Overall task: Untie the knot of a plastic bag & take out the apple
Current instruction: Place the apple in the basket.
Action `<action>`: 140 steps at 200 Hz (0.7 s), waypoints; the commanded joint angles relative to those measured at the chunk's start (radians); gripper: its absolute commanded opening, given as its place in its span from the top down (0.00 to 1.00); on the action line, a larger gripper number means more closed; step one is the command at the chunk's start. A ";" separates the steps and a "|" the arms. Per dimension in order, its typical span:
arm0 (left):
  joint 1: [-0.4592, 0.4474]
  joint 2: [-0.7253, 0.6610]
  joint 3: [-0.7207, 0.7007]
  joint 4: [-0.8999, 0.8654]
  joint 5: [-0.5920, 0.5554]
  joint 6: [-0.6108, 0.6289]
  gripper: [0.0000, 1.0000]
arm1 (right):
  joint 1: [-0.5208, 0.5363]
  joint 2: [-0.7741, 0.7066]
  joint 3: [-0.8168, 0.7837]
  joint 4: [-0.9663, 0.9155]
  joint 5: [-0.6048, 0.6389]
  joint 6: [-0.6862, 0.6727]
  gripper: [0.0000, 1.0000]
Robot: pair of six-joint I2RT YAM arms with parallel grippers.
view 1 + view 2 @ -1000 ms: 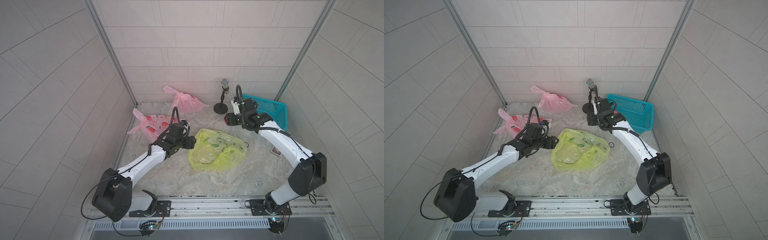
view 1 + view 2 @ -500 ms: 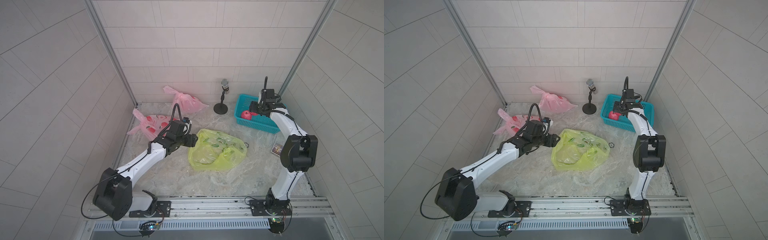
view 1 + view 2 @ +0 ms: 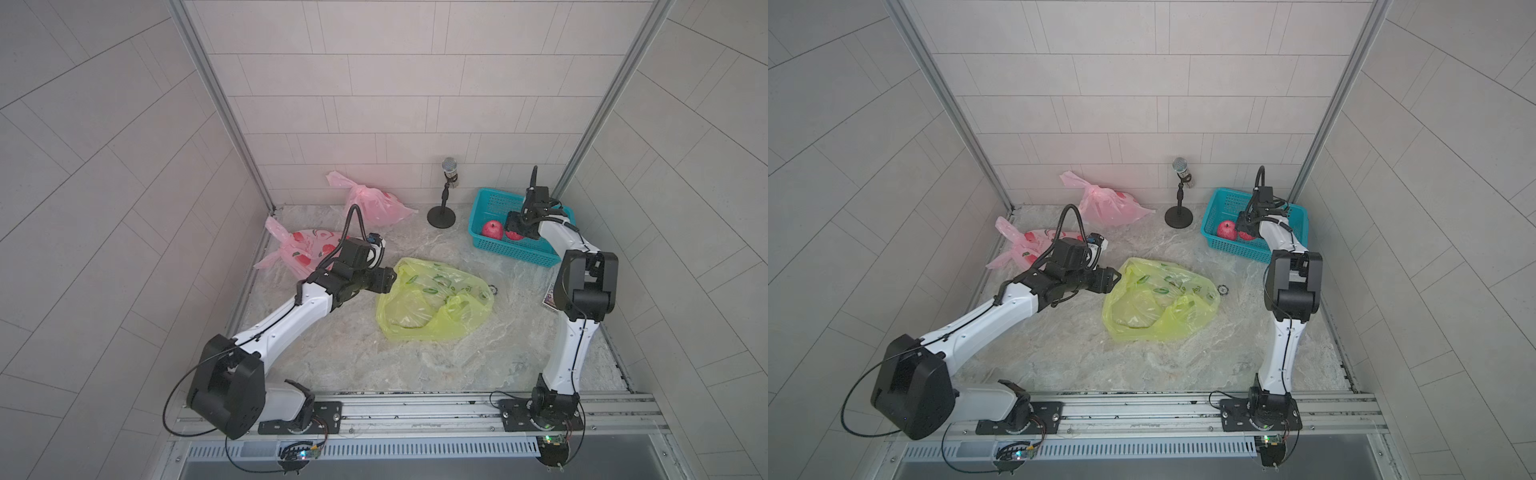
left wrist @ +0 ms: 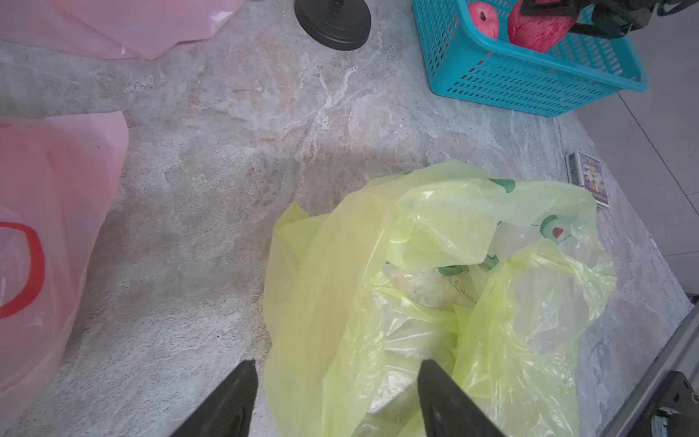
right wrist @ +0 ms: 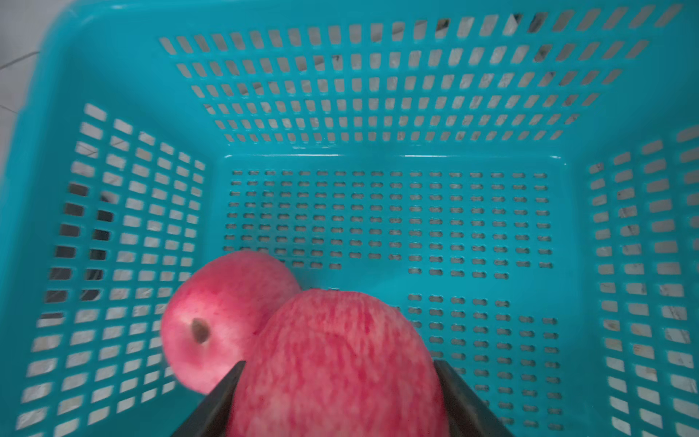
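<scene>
My right gripper will next go down toward the basket's bottom (image 5: 389, 284) beside the second apple and let go of the red apple, as the red apple still hangs above the basket's bottom.
The yellow-green plastic bag (image 3: 432, 303) (image 3: 1158, 303) lies crumpled mid-table, its mouth loose; no knot shows on it. My left gripper (image 3: 392, 279) (image 4: 334, 365) is open at the bag's left edge, with a fold of the plastic (image 4: 454, 265) lying between its wide-apart fingers. My right gripper (image 3: 517, 230) (image 5: 338, 365) is shut on a red apple (image 5: 333, 359) and holds it inside the teal basket (image 3: 511, 253) (image 5: 378, 94) at the back right. A second red apple (image 3: 492, 228) (image 5: 212, 321) lies in the basket, touching the held one.
Two pink bags (image 3: 374, 205) (image 3: 303, 247) lie at the back left. A microphone stand (image 3: 441, 216) is beside the basket. A small printed box (image 3: 549, 297) lies at the right edge and a small black ring (image 3: 492, 287) by the yellow bag.
My right arm swung from near the microphone stand to the basket, carrying the apple, and has lowered it inside. The left gripper stayed at the bag's edge.
</scene>
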 commanded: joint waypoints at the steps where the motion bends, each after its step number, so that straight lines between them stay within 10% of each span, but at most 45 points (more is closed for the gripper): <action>1: 0.003 0.011 0.020 -0.009 0.002 0.021 0.28 | -0.013 0.016 0.022 0.012 0.004 -0.003 0.38; 140: 0.003 0.080 0.048 0.012 0.006 0.020 0.27 | -0.036 0.133 0.036 -0.003 -0.055 0.038 0.25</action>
